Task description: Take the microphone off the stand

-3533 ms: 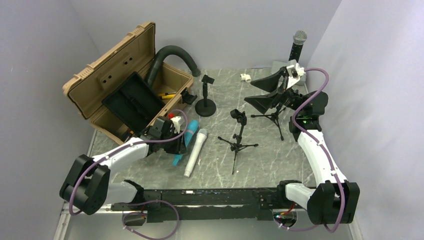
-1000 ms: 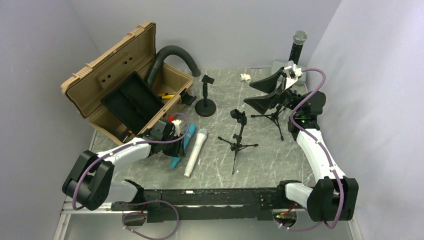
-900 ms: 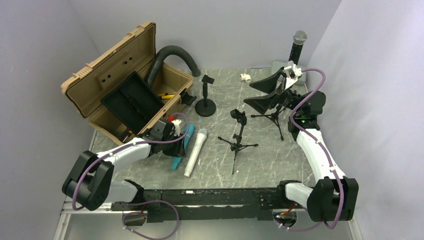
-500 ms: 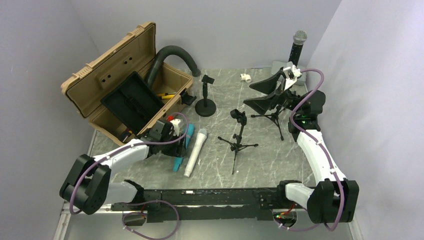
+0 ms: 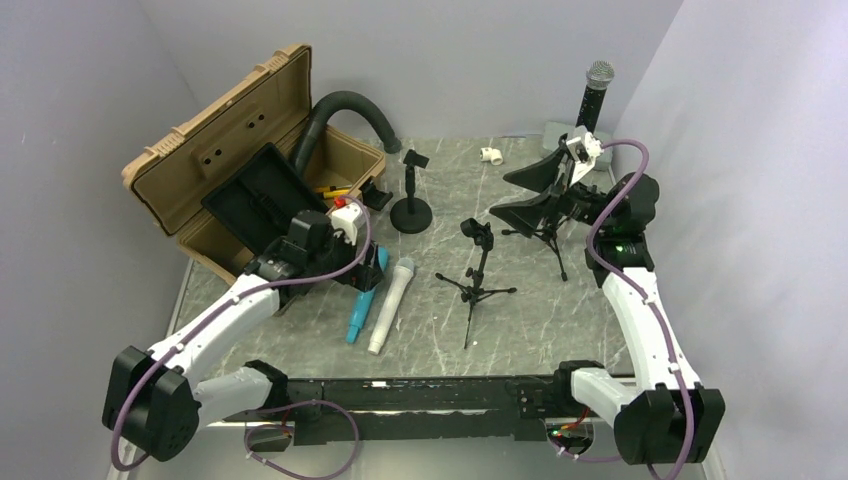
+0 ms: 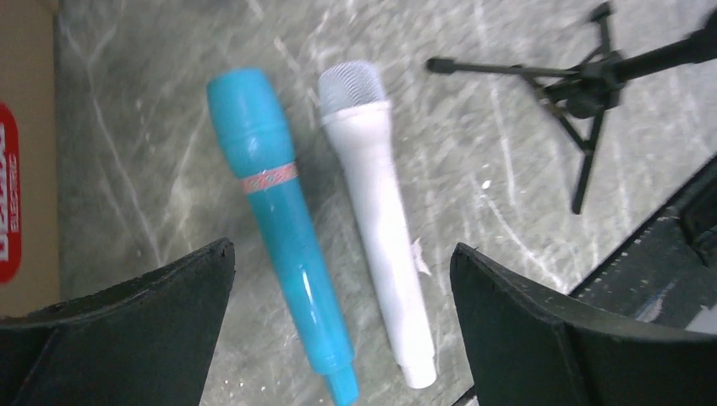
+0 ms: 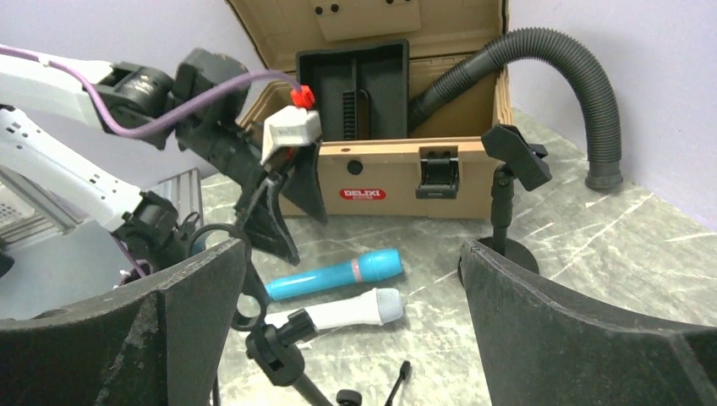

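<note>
My right gripper is open and high beside the mid-table tripod stand, so next I should bring it down onto the stand's thin upper rod below the clip.
A blue microphone [image 6: 279, 220] and a white microphone [image 6: 380, 228] lie side by side on the marble table, also seen in the top view as the blue one [image 5: 361, 303] and the white one [image 5: 390, 305]. My left gripper [image 5: 362, 268] hovers open above them, holding nothing; its wrist view shows its jaws wide apart [image 6: 342, 254]. A black microphone [image 5: 592, 92] with a silver head stands upright at the back right. My right gripper [image 5: 500, 193] is open and empty, raised over a tripod stand [image 5: 545, 235].
An empty tripod stand [image 5: 480, 272] is mid-table and an empty round-base stand [image 5: 411, 195] behind it. An open tan case [image 5: 240, 110] with a black tray sits at the left, a black hose [image 5: 350, 105] curving from it. A small white fitting [image 5: 490, 153] lies at the back.
My left gripper opened, let go of the blue microphone and rose up and back. The blue microphone now lies on the table beside the white one. The right arm shifted slightly.
</note>
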Robot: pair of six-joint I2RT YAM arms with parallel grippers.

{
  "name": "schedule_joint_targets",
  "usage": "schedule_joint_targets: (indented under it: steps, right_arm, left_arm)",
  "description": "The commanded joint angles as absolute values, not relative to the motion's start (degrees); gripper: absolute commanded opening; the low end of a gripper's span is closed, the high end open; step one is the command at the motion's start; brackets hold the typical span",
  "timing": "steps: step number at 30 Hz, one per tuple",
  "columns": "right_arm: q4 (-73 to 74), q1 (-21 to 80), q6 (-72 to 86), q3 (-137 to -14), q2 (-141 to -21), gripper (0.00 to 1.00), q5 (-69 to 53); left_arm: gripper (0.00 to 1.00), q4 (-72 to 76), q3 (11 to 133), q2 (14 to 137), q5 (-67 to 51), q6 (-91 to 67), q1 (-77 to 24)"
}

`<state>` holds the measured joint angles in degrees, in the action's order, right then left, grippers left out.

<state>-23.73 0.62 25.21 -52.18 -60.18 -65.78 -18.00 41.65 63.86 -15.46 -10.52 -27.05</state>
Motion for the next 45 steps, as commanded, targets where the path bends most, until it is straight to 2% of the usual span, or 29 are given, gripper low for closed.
schedule_joint_targets:
  steps: [1, 7, 14, 19, 27, 34, 37, 43, 45]
  right_arm:
    - [-9.33, 0.26, 13.77, -55.55, -56.23, 1.0, -68.1]
    - [16.29, 0.26, -9.63, -57.23, -51.91, 1.0, -67.23]
    - [26.31, 0.27, -20.77, -53.03, -48.35, 1.0, -67.04]
    - [21.1, 0.26, -22.23, -45.17, -48.47, 1.0, -68.37]
    - [0.96, 0.89, -14.04, -38.16, -52.6, 0.97, -69.99]
    - [-4.91, 10.83, -13.74, -37.0, -55.76, 0.95, -62.88]
    - [-8.31, 12.57, -12.99, -36.61, -56.9, 0.89, -60.11]
    - [-11.12, 12.81, -11.55, -37.12, -57.82, 0.62, -59.08]
    - [-11.01, 12.89, -11.39, -37.64, -57.64, 0.49, -58.87]
  left_arm:
    - [0.99, -19.15, 47.59, 61.99, -23.07, -4.62, -26.89]
    - [0.99, -28.17, 59.19, 65.87, -26.68, 4.16, -26.85]
    - [0.99, -21.19, 59.28, 63.56, -30.48, 4.67, -26.88]
    - [0.99, -20.09, 60.3, 63.84, -32.28, 5.24, -26.89]
    - [0.99, -18.01, 58.63, 65.12, -34.01, 6.1, -26.88]
    - [0.99, -18.14, 60.04, 67.91, -33.72, 6.14, -26.89]
    - [0.99, -17.88, 60.61, 68.74, -34.01, 5.92, -26.89]
    - [0.99, -15.66, 59.7, 69.53, -35.82, 5.28, -26.96]
    - [0.99, -14.11, 58.8, 69.52, -37.5, 5.27, -26.95]
